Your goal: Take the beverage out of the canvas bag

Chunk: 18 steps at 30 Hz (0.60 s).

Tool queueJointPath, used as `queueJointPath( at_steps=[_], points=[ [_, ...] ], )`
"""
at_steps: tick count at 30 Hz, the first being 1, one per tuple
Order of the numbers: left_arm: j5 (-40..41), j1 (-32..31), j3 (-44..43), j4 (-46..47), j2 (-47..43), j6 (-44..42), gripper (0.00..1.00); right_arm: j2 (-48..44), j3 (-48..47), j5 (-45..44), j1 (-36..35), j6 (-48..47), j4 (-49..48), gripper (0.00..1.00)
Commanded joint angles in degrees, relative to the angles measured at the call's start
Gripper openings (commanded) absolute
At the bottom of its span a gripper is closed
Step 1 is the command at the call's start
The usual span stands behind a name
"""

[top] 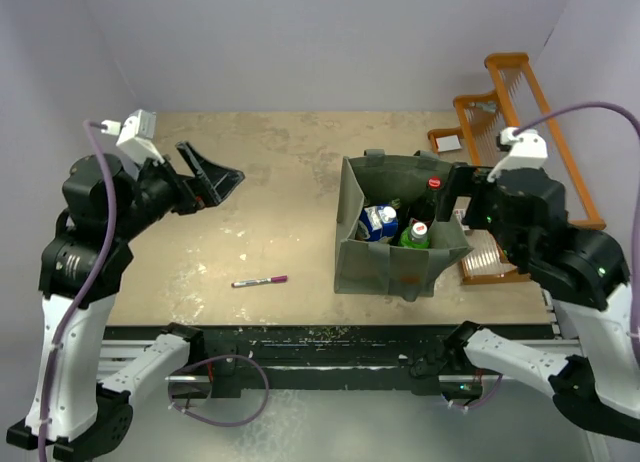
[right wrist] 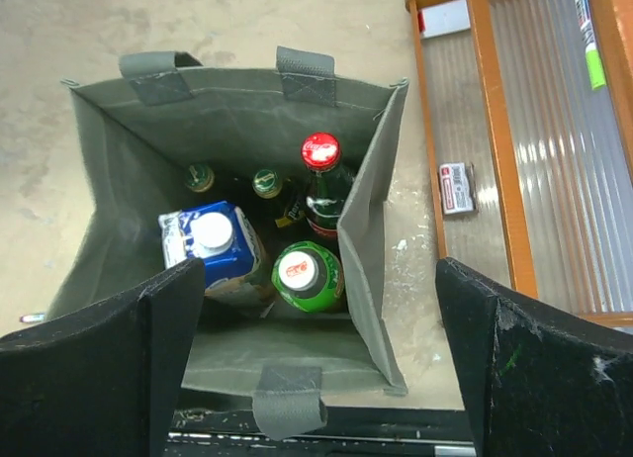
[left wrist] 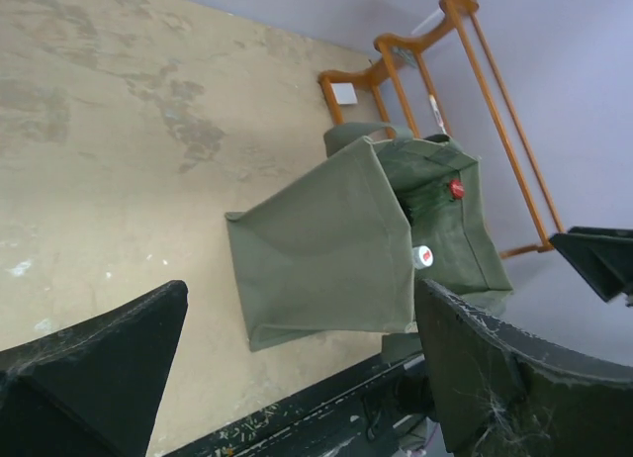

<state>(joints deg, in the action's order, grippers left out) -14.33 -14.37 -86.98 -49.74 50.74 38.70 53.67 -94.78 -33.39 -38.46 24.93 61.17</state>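
The bag's opening leaves the red cap uncovered, so the robot's left gripper needs to swing across next and go down around the dark bottle's red cap (top: 433,185), to its right in the top view.
The grey-green canvas bag (top: 347,222) stands open on the right half of the table, also seen in the wrist views (right wrist: 247,111) (left wrist: 326,249). Several beverages stand upright inside: a green bottle with a white cap (right wrist: 309,276) (top: 415,234), a dark bottle with a red cap (right wrist: 320,170) (top: 433,185), a blue-and-white carton (right wrist: 213,241) (top: 379,222) and two small dark bottles (right wrist: 200,177). My right gripper (right wrist: 316,309) (top: 455,194) hovers open above the bag's right rim, touching nothing. My left gripper (top: 215,172) (left wrist: 302,299) hangs open and empty over the table's left side, far from the bag.
An orange wooden rack (top: 520,112) stands right of the bag, with a ribbed clear panel (right wrist: 534,150) and a small card (right wrist: 458,187) on its base. A pink-capped marker (top: 260,281) lies on the table left of the bag. The black front rail (top: 330,337) borders the table.
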Motion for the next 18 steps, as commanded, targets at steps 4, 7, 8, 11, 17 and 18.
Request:
queueJointPath(
  at_steps=[4,7,8,11,17,18],
  points=[
    [-10.89,-0.23,-0.12,9.91,5.57,3.27,0.99,5.12,-2.03,-3.57,0.52,3.92,2.51,1.00],
    [-12.59,-1.66,0.69,12.35,7.01,4.14,0.99,5.96,-2.04,-3.62,0.62,3.42,2.33,1.00],
    [-12.48,-2.75,0.96,13.12,7.48,4.42,0.99,5.72,-1.62,-3.64,0.60,3.06,1.66,1.00],
    [-9.25,-9.25,0.86,14.55,9.49,4.61,0.99,5.19,-0.46,-4.32,0.68,2.75,-0.01,1.00],
    [-4.12,-21.43,-1.49,19.47,15.71,5.01,0.99,5.03,0.95,-2.44,0.67,3.19,-1.78,1.00],
    [-3.13,-23.32,-2.34,19.90,16.98,4.27,0.99,5.10,1.00,-2.66,0.71,4.68,-1.62,1.00]
  ],
)
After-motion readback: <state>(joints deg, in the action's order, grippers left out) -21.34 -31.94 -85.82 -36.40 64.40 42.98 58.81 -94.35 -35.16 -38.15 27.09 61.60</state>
